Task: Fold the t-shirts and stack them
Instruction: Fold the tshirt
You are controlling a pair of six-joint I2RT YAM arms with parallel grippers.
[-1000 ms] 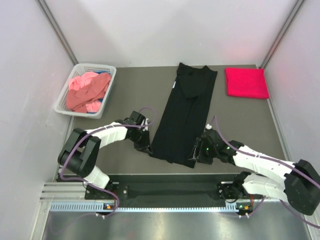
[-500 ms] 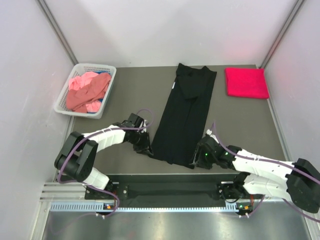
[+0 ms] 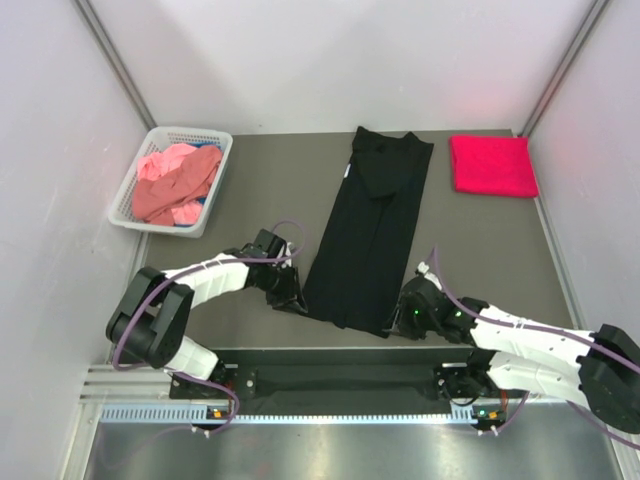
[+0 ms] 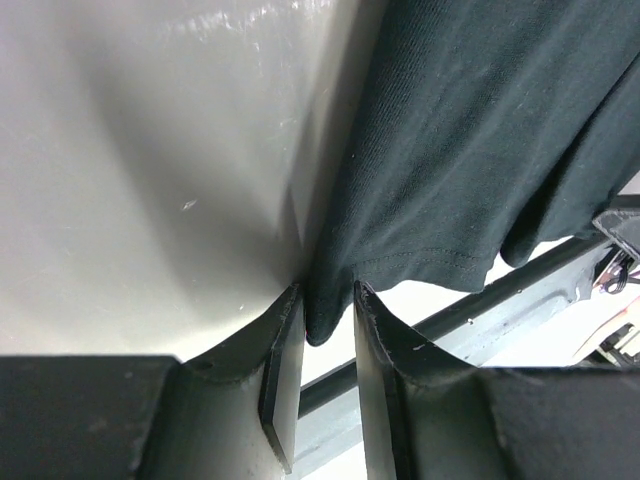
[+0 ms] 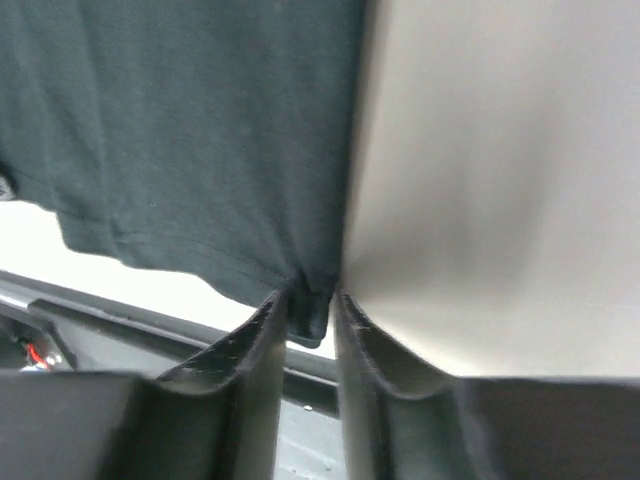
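Note:
My left gripper will next move toward my right gripper and slightly back, and then its fingers will close on the hem near the corner that lies on the table.
The black t-shirt (image 3: 370, 230) lies as a long narrow strip down the middle of the table, its hem toward me. My left gripper (image 3: 293, 300) sits at the near left hem corner. In the left wrist view the left gripper (image 4: 328, 300) is open, and the black t-shirt (image 4: 470, 150) has its corner hanging loosely between the fingers. My right gripper (image 3: 398, 322) sits at the near right corner. In the right wrist view the right gripper (image 5: 312, 305) pinches the corner of the black t-shirt (image 5: 200, 130). A folded crimson t-shirt (image 3: 492, 165) lies at the far right.
A white lattice basket (image 3: 190, 132) at the far left holds crumpled salmon pink t-shirts (image 3: 175, 185), with a bit of blue cloth (image 3: 190, 224) beneath them. The table's near edge and a metal rail (image 3: 340, 352) run just below both grippers. Grey walls enclose the table.
The left jaws have widened around the hem corner. The right gripper has slid toward me to the near right corner, and its jaws have narrowed onto the cloth.

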